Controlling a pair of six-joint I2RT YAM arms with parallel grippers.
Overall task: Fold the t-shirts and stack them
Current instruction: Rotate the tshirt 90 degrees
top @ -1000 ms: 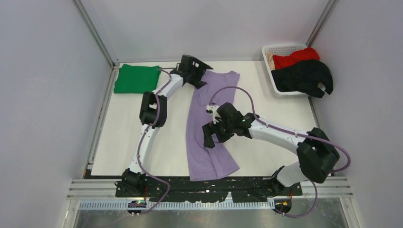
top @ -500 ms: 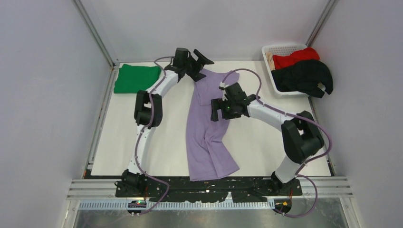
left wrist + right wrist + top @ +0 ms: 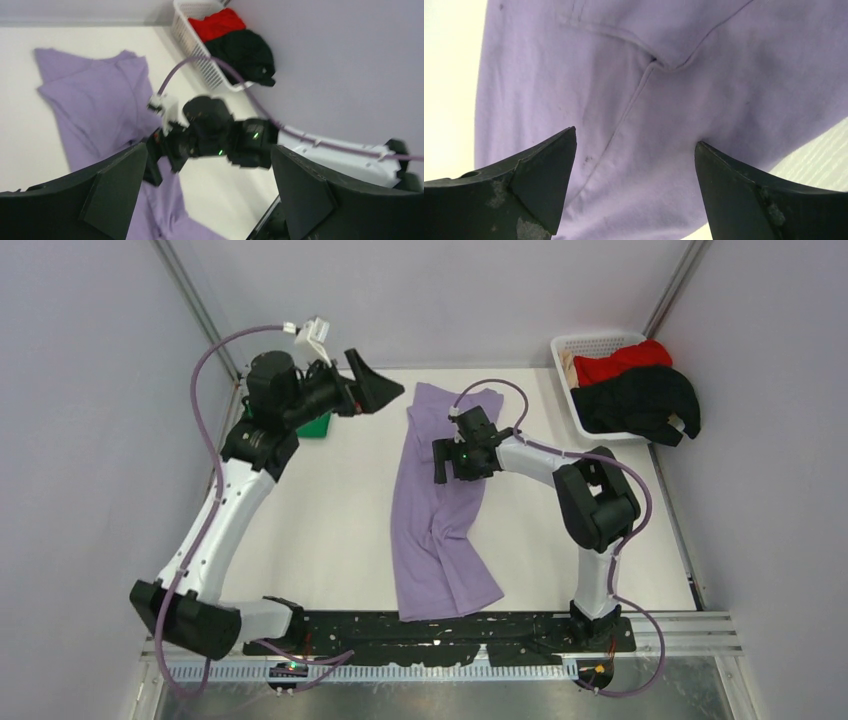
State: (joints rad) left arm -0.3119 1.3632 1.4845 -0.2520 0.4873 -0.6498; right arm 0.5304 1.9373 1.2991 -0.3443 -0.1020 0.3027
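My left gripper needs to move back and down next, onto the lavender t-shirt's near corner (image 3: 405, 613) on its arm's side, as the t-shirt's hem is uncovered there beside the edge of the table.
A light lavender t-shirt (image 3: 438, 525) lies as a long narrow strip down the middle of the white table, and it also shows in the left wrist view (image 3: 95, 95). My right gripper (image 3: 441, 462) is open, close above the strip's upper part. Lavender fabric (image 3: 634, 75) fills its wrist view between the spread fingers (image 3: 539, 170); the gripper (image 3: 635, 139) holds nothing. My left gripper (image 3: 378, 388) is open and empty, raised in the air left of the shirt's far end (image 3: 209, 150). A green t-shirt (image 3: 316, 426) at the far left is mostly hidden behind the left arm.
A white lattice basket (image 3: 566, 344) stands at the far right corner with a red t-shirt (image 3: 625, 360) and a black t-shirt (image 3: 640, 400) spilling over its rim. They also show in the left wrist view: basket (image 3: 197, 37), red (image 3: 217, 25), black (image 3: 242, 52). Enclosure walls surround the table.
My left arm has swung up and to the left, away from the shirt's far end. My right gripper has moved up the lavender strip toward its far end.
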